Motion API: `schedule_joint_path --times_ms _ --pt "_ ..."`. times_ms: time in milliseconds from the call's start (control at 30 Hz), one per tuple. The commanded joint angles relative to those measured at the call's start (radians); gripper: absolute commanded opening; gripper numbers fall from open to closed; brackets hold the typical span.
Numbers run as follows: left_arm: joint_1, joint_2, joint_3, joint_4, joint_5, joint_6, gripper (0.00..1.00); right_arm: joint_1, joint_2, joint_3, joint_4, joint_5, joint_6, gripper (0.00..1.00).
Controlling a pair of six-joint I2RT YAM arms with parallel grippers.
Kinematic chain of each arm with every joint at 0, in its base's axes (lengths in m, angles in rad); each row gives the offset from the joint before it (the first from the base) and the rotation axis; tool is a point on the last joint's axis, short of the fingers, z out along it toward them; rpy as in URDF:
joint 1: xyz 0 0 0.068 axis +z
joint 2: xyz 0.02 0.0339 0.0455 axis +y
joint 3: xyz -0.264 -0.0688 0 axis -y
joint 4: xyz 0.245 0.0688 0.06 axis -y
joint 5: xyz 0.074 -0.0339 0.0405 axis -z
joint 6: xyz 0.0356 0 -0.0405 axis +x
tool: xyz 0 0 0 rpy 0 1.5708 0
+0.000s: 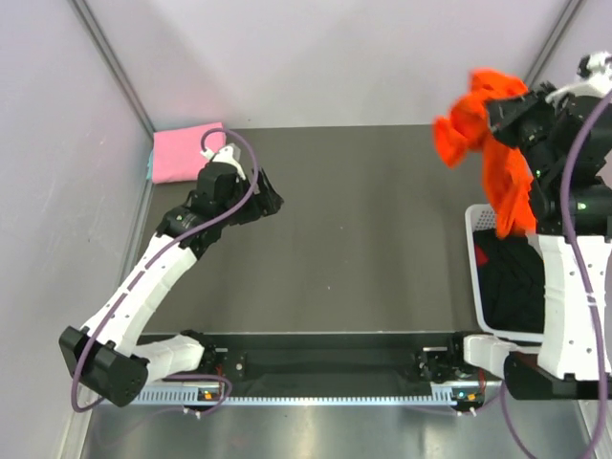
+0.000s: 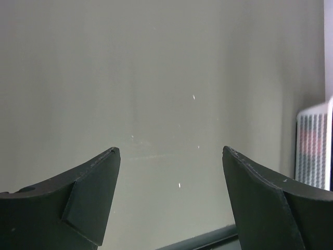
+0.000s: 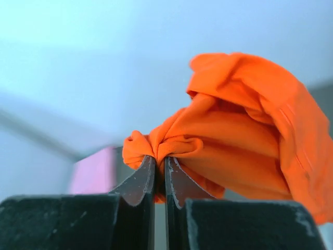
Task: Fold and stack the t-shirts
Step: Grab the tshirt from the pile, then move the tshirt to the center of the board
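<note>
Next, my right gripper sweeps down and to the left in the top view and releases the orange-red t-shirt over the table's middle. That part of the table is bare.
An orange-red t-shirt hangs bunched in the air at the upper right, over the basket, with my right gripper shut on a pinch of its cloth. A pink t-shirt lies folded flat at the table's far left corner; it shows as a pink blur in the right wrist view. My left gripper hovers over the table just right of the pink shirt, open, with only bare tabletop between its fingers.
A white lattice basket holding dark cloth stands at the table's right edge, under the right arm; its wall shows in the left wrist view. Grey walls close in the back and both sides.
</note>
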State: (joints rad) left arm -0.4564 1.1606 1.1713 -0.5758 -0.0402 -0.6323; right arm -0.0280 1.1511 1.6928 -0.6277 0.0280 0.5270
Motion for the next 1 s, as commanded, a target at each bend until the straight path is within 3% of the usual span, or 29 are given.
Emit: schedule_joint_path --times_ms 0,200,367,467,567,600,700,800,967 --pt "0.047 -0.024 0.044 0.047 0.015 -0.043 0.84 0.121 0.030 0.122 0.097 -0.287 0.045 0.00" --pt "0.081 -0.048 -0.004 0.031 0.034 -0.040 0.84 0.243 0.012 -0.215 0.270 -0.428 0.128 0.01" --pt "0.091 -0.055 -0.074 0.005 0.011 -0.021 0.82 0.301 -0.019 -0.633 0.362 -0.356 0.088 0.05" --pt "0.097 -0.058 -0.134 0.002 -0.006 -0.020 0.82 0.298 0.036 -0.754 0.324 -0.211 0.009 0.10" --pt "0.101 -0.036 -0.180 0.028 0.011 -0.030 0.81 0.292 0.135 -0.751 0.223 -0.045 -0.051 0.24" --pt "0.101 -0.029 -0.186 0.037 0.031 -0.032 0.81 0.293 0.156 -0.736 0.176 0.004 -0.053 0.35" --pt "0.101 0.027 -0.193 0.059 0.080 -0.032 0.77 0.293 0.179 -0.691 0.065 0.085 -0.041 0.45" --pt "0.104 0.103 -0.193 0.135 0.156 -0.023 0.76 0.306 0.141 -0.705 0.030 0.067 0.040 0.51" --pt "0.088 0.252 -0.211 0.327 0.327 -0.010 0.72 0.399 0.073 -0.844 0.117 0.033 0.182 0.54"
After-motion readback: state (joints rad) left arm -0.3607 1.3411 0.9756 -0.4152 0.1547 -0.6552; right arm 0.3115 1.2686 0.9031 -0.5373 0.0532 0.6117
